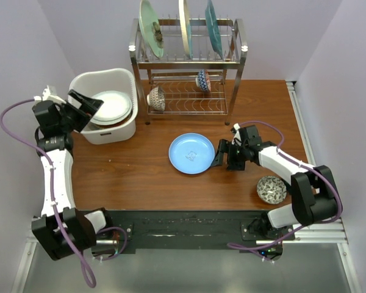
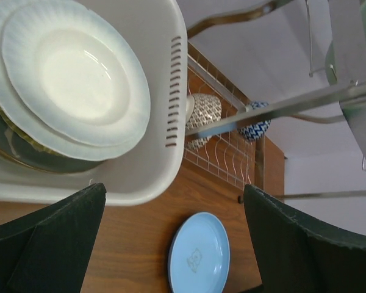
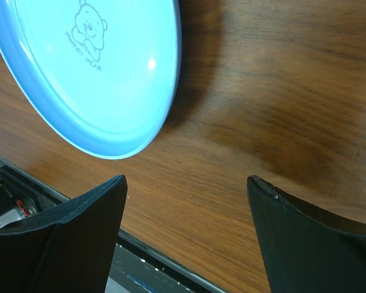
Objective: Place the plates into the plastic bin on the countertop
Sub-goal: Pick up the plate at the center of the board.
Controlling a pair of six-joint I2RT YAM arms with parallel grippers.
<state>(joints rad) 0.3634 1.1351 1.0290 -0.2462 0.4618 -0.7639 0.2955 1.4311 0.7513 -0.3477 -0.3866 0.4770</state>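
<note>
Next, my left gripper comes across to its right in the top view, back and down onto the blue plate's free bin-side rim (image 1: 171, 155) (image 2: 171, 256) below.
The white plastic bin (image 1: 113, 133) stands at the back left of the countertop (image 1: 140, 177). It holds a stack of plates with a white plate (image 1: 113, 107) on top, and darker plates show beneath it in the left wrist view. My left gripper (image 1: 88, 104) hovers open over the bin's left side, holding nothing. A blue plate (image 1: 191, 152) with a bear print lies flat mid-table. My right gripper (image 1: 222, 154) is open just right of its edge, empty. The left wrist view shows the white plate (image 2: 79, 73), the bin (image 2: 165, 79) and the blue plate (image 2: 198, 253).
A two-tier wire rack (image 1: 189, 91) at the back holds a green plate (image 1: 151, 27), a cream plate (image 1: 185, 24) and a teal plate (image 1: 213, 27) upright. Two patterned bowls (image 1: 157, 97) sit on its lower tier. Another patterned bowl (image 1: 271, 189) is at the front right.
</note>
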